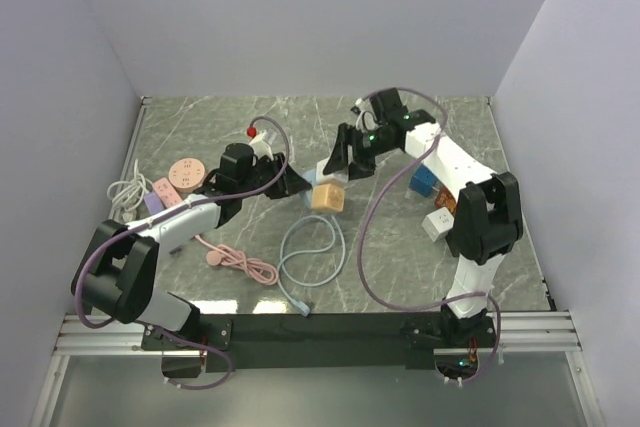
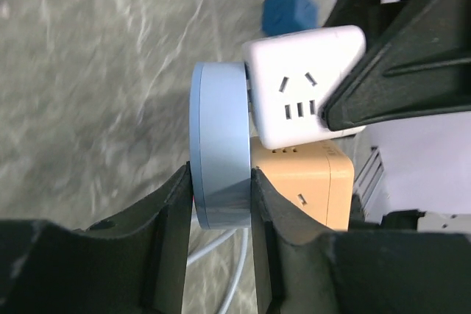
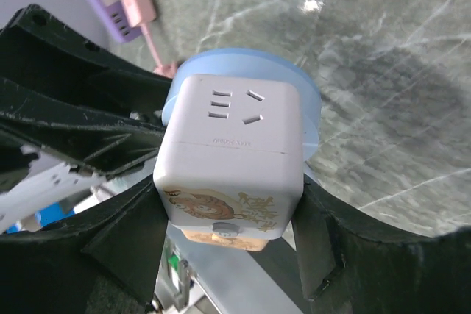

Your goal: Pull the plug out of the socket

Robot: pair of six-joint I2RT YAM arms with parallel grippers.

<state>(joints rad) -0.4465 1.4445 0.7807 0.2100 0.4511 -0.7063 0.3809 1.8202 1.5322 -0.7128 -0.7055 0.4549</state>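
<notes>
The round blue socket is held by my left gripper, so my right gripper will next pull the white plug to the right in the top view, then move down beside the blue cube to release.
A round light-blue socket (image 2: pixel 219 145) sits flush against one face of a white cube plug (image 2: pixel 303 95). An orange cube plug (image 2: pixel 303 185) lies right beside the white one. My left gripper (image 2: pixel 221 185) is shut on the round socket's rim. My right gripper (image 3: pixel 229 207) is shut on the white cube plug (image 3: pixel 234 154), with the round socket behind it. In the top view both grippers meet at the white cube (image 1: pixel 331 169) at mid table, the left gripper (image 1: pixel 300 183) from the left, the right gripper (image 1: pixel 343 161) from the right. The round socket's pale blue cable (image 1: pixel 312 257) loops toward the near edge.
A pink cable (image 1: pixel 240 265), a purple power strip (image 1: pixel 155 202), a pink round piece (image 1: pixel 186 173) and a white cable bundle (image 1: pixel 125 192) lie at the left. A blue cube (image 1: pixel 425 182) and a white cube (image 1: pixel 437 222) lie under the right arm. Grey walls enclose the table.
</notes>
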